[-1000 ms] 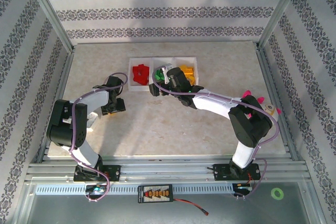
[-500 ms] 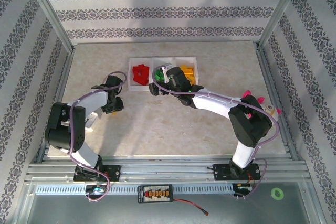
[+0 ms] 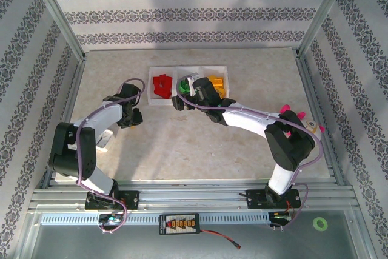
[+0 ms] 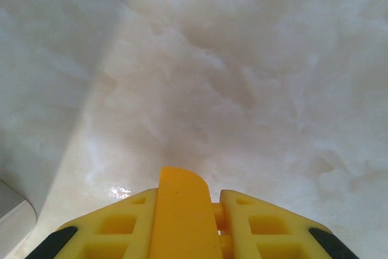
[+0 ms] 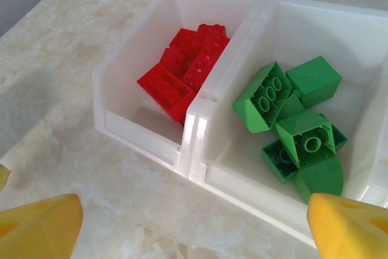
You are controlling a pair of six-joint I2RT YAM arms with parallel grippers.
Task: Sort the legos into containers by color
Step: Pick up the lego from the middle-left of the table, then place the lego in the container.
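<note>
The lego in my left gripper matches the color of the orange-yellow legos, so my left gripper will next move outward and across, past the red and green legos, until it is over their bin.
My left gripper [image 4: 189,197] is shut on an orange-yellow lego [image 4: 180,210] that sticks up between its yellow fingers, above bare marble. In the top view the left gripper [image 3: 128,116] hangs left of the containers [image 3: 151,92], three joined white bins. Red legos [image 5: 185,74] fill the left bin, green legos [image 5: 294,119] the middle one, and orange-yellow legos [image 3: 216,82] the right one. My right gripper [image 5: 194,222] stands open and holds nothing, over the near wall [image 5: 145,144] between the red and green bins.
A pink plush toy [image 3: 303,122] lies at the table's right edge behind the right arm. A pale flat object [image 3: 104,141] sits by the left arm, and its corner [image 4: 12,207] shows at the lower left of the left wrist view. Metal frame rails border the table.
The left gripper has shut on the orange-yellow lego and moved a little away from the near edge with it. The right arm has stayed where it was.
</note>
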